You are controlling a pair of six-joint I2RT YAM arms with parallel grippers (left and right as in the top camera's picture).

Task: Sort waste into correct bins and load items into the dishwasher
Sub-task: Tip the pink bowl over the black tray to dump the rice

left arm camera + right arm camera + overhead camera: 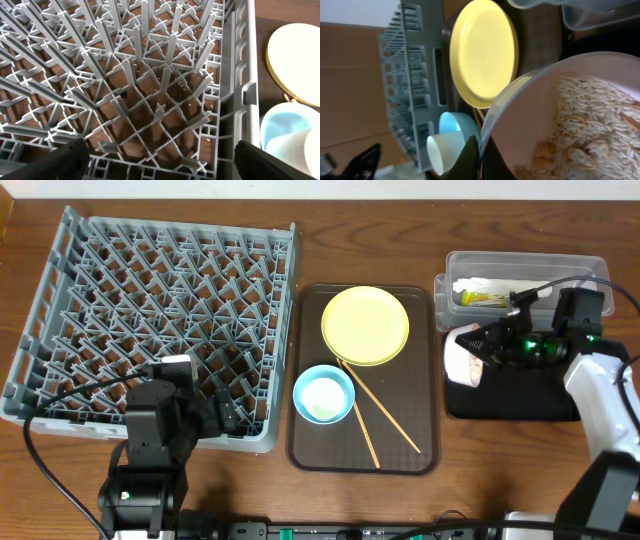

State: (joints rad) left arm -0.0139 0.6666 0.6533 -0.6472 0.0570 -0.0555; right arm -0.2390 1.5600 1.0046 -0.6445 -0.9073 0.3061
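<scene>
I should tilt my right gripper over the black tray (pixel 530 392) to empty the rice, then move left in the overhead view and down to release the bowl onto the yellow plate (pixel 365 325).
My right gripper (pixel 487 343) is shut on the rim of the white bowl (pixel 462 358) and holds it tilted over the left end of the black tray (pixel 530 392). In the right wrist view the gripper (pixel 480 150) pinches the bowl (pixel 555 95), and rice scraps (pixel 600 125) lie inside it. The clear tub (pixel 520 262) holds the snack wrapper (pixel 482 300) and the white napkin (pixel 482 283). The yellow plate (pixel 365 325), the light blue bowl (pixel 323 395) with the white cup (pixel 442 150) in it, and two chopsticks (pixel 385 418) lie on the brown tray. My left gripper (pixel 225 417) is open over the near right corner of the dish rack (pixel 150 300).
The brown serving tray (pixel 430 450) lies between the rack and the bins. Cables run along the near table edge and over the clear tub. The left wrist view shows the rack's pegs (pixel 150 75), the plate (pixel 295 55) and the blue bowl (pixel 280 125).
</scene>
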